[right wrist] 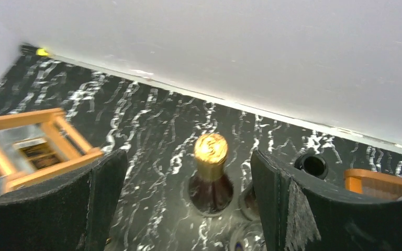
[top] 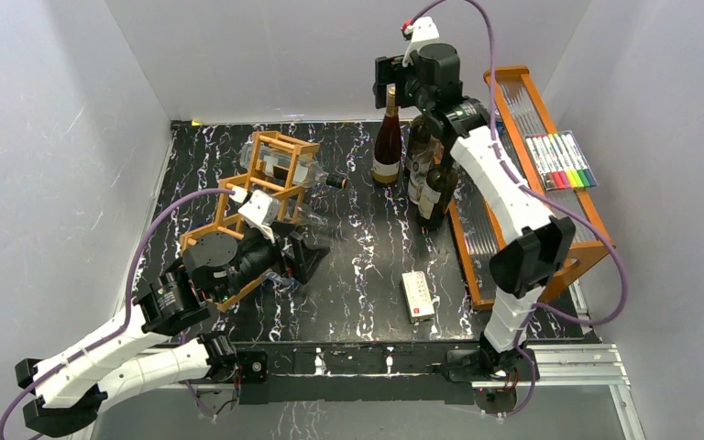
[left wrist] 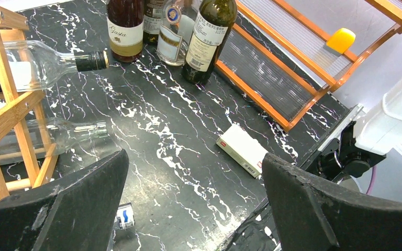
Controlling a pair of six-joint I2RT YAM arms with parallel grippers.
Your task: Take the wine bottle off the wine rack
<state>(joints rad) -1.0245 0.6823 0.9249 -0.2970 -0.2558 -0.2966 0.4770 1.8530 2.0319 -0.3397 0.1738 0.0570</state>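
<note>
My right gripper is still away from the upper clear bottle's neck, which sticks out of the wine rack, so I need to bring the gripper back, to the left in the top view and down onto the neck.
The orange-brown wooden wine rack stands at the back left of the table. A clear bottle with a black cap lies in an upper cell, neck pointing right. It also shows in the left wrist view, with a second clear bottle in a lower cell of the rack. My left gripper is open and empty, just right of the rack's near end; in its own view table, part of the white box and a small blue-and-white item show between the fingers. My right gripper is open, above a standing dark bottle with gold foil.
Several bottles stand at the back centre. An orange tiered tray with markers runs along the right. A white box lies near the front. A small blue-and-white item lies by my left finger.
</note>
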